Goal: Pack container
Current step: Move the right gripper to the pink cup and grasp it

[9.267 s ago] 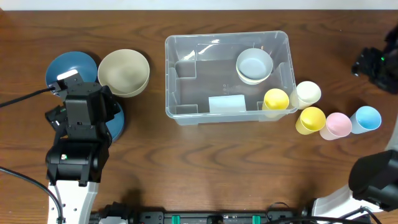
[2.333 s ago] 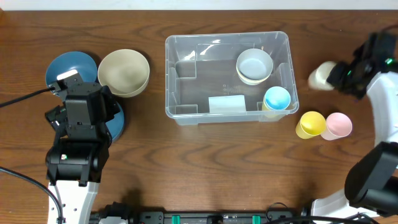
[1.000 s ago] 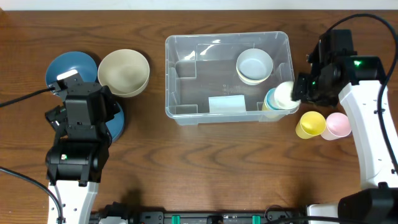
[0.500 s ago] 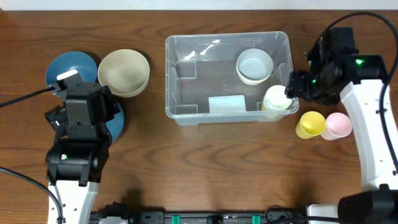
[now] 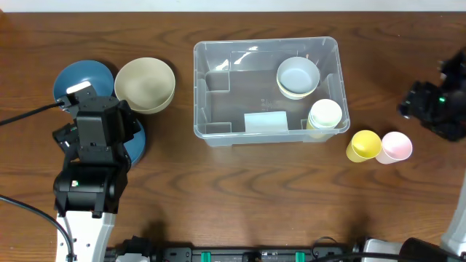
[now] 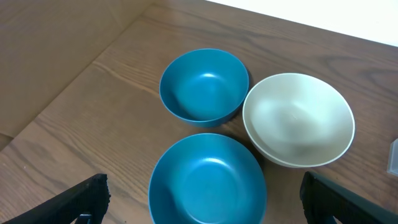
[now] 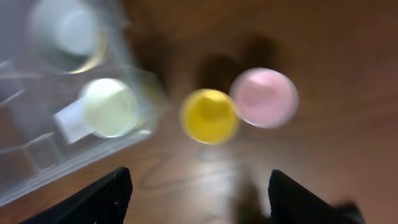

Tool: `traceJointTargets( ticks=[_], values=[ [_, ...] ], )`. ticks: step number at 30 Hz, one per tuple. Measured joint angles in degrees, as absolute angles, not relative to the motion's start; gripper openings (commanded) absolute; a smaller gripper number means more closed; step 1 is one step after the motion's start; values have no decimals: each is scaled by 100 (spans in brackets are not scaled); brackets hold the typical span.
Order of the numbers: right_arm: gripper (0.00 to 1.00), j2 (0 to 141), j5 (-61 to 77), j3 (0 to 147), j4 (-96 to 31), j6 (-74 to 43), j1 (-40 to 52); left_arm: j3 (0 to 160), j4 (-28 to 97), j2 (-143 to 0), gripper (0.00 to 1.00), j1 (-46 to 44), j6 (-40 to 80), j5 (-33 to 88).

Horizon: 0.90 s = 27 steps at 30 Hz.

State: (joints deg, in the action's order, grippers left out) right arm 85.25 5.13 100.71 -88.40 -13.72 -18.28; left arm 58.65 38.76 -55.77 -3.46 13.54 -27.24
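Note:
I will lower my right gripper back onto the opposite side of the pink cup next, because the yellow cup stands against one side of the pink cup.
The clear container stands at the table's middle. It holds a pale bowl stack and a cream cup nested on top of other cups in its right front corner. A yellow cup and a pink cup stand on the table to its right. My right gripper is open and empty, raised well right of the container. Its blurred wrist view shows the yellow cup, the pink cup and the cream cup. My left gripper is open over a blue bowl.
A second blue bowl and a cream bowl sit by the left gripper; in the overhead view they are the blue bowl and the cream bowl left of the container. The left arm covers most of the near blue bowl.
My right gripper let go of the cream cup, which now sits on the cup stack inside the container. The gripper drew back to the right. The left arm has not moved.

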Motion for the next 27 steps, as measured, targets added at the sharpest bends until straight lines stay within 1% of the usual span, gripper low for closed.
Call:
traceJointTargets(
  ticks=[4, 9, 18, 27],
  values=[
    [72, 8510, 403, 9891, -8742, -1374, -2458, 5865, 3874, -5577, 98, -346, 1354, -2724],
    [72, 8499, 357, 9002, -8158, -1450, -2842, 5865, 3874, -5577, 98, -346, 1354, -2724],
    [69, 8508, 279, 7402, -7015, -1632, -2956, 5865, 3874, -5577, 98, -346, 1354, -2724],
    [66, 8510, 207, 6637, -6239, -1758, -3186, 5865, 3874, -5579, 98, -346, 1354, -2724]
  ],
)
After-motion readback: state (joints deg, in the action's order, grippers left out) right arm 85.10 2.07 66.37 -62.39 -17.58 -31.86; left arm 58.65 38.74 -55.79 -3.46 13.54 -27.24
